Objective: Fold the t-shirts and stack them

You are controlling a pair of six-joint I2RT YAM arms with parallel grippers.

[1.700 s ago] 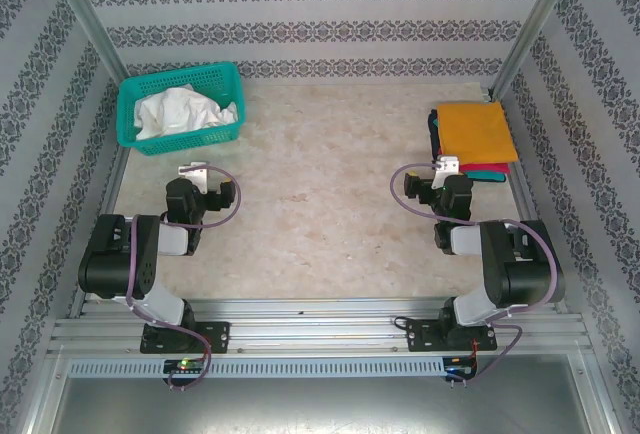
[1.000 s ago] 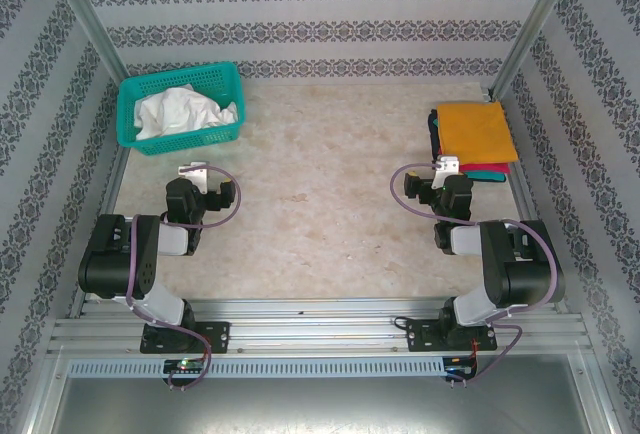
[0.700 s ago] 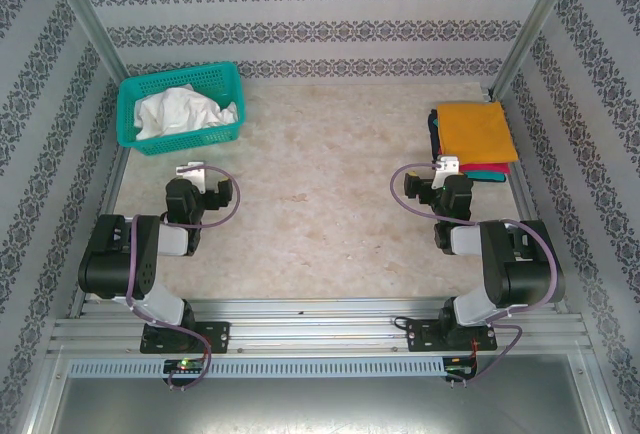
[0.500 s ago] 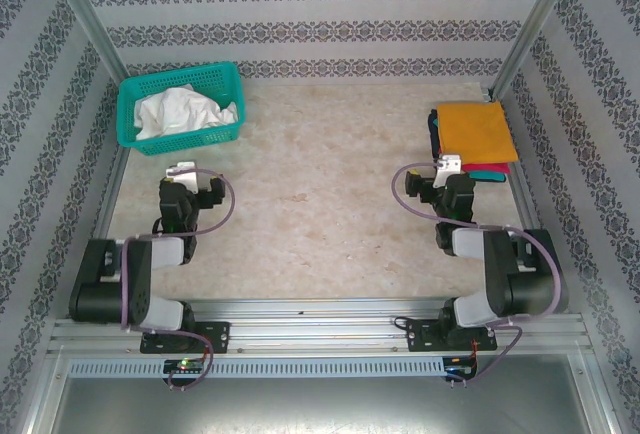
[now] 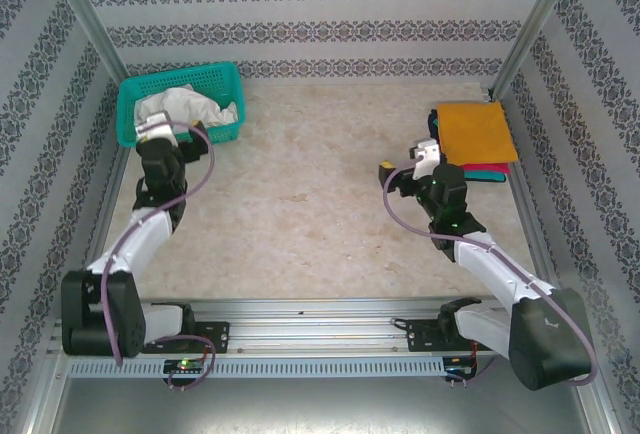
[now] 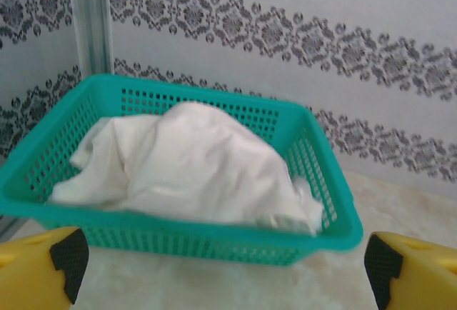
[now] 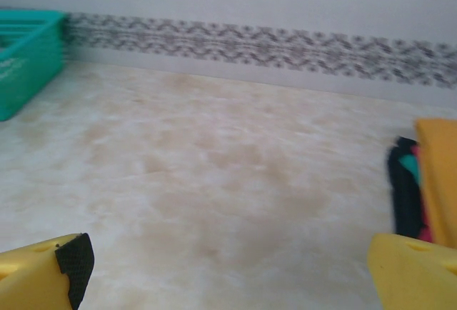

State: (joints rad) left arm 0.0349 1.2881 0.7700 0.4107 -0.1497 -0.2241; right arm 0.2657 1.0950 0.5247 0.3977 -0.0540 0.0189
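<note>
The white t-shirt's raised middle (image 5: 187, 104) (image 6: 203, 149) is outward of my left gripper, beyond the basket's near side, so my gripper will next reach outward over that side onto it and close.
A crumpled white t-shirt (image 5: 190, 106) (image 6: 186, 163) lies in the teal mesh basket (image 5: 180, 72) (image 6: 214, 235) at the back left. My left gripper (image 5: 152, 134) (image 6: 225, 271) stands open just in front of the basket's near wall, nothing between its yellow fingers (image 6: 57, 263). At the back right lies a folded stack with an orange shirt (image 5: 477, 131) (image 7: 439, 174) on top and red and teal shirts (image 5: 490, 169) (image 7: 407, 188) beneath. My right gripper (image 5: 405, 166) (image 7: 228, 271) is open over bare table, left of the stack.
The marbled beige table (image 5: 310, 194) lies open between the basket and the stack. Patterned walls close in the back and sides, with metal posts (image 5: 75, 9) at the back corners. An aluminium rail (image 5: 320, 329) runs along the near edge.
Both arms have stretched forward from their tucked pose. The left gripper went up to the basket; the right gripper swung out beside the folded stack. Both stayed open.
</note>
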